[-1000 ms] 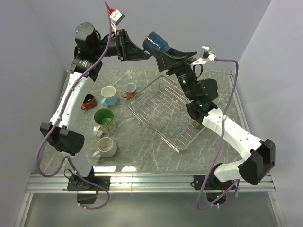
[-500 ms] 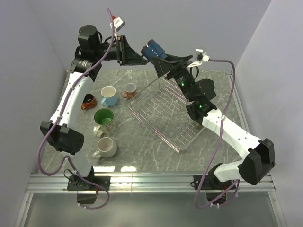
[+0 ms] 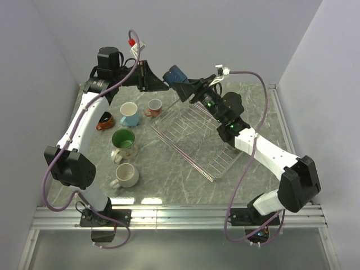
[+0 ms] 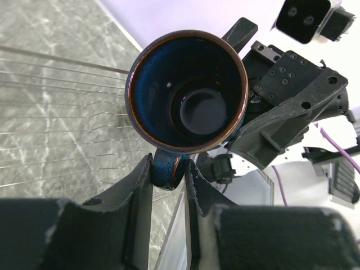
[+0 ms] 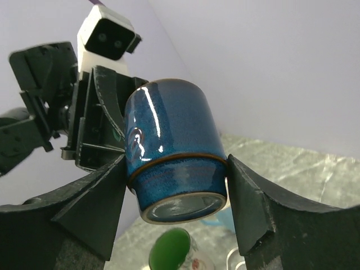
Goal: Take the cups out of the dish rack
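Note:
The bare tabletop beside the orange-red mug is below the left gripper and to its left in the top view, so the gripper will move down and back to it next.
The dark blue mug [image 3: 175, 73] hangs in the air above the far edge of the wire dish rack [image 3: 191, 135], held between both grippers. My left gripper [image 4: 169, 175] is shut on its handle [image 4: 167, 167], with the mouth of the mug [image 4: 185, 93] facing that camera. My right gripper [image 5: 177, 183] is shut on the mug's body [image 5: 171, 140], one finger on each side near the base. The left gripper [image 3: 164, 84] meets the mug from the left and the right gripper [image 3: 187, 87] from the right.
Left of the rack stand the light blue mug [image 3: 130, 114], small pinkish-orange mug [image 3: 154, 106], orange-red mug [image 3: 104, 121], cream floral mug with green inside [image 3: 123, 142] and white mug [image 3: 126, 175]. A bit of an olive-grey thing [image 3: 230, 148] shows under the right arm.
The right gripper carried the dark blue mug left and much lower. The left gripper still grips its handle.

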You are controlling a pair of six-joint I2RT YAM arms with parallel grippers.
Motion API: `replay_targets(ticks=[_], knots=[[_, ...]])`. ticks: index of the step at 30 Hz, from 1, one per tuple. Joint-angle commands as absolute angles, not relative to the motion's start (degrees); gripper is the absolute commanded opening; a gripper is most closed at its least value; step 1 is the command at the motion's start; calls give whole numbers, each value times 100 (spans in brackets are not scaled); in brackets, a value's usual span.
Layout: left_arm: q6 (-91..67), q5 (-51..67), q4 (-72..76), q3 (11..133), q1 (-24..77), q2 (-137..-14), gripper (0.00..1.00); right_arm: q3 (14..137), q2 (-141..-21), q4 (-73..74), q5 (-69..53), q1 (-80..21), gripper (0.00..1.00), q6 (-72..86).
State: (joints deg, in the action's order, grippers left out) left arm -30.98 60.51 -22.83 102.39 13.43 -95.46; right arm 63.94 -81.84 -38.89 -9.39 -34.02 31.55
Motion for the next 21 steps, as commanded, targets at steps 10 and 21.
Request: replay_targets(ticks=[10,21], knots=[[-2611,5379,-1907,10125,1213,-9343,0,6847,-8631,-2962,-1371,-3155,96,2839],[-1128,3974,-2907,10344,1099,-9413,0,6908,-8631,-2628,-1222,-3164,97,2575]])
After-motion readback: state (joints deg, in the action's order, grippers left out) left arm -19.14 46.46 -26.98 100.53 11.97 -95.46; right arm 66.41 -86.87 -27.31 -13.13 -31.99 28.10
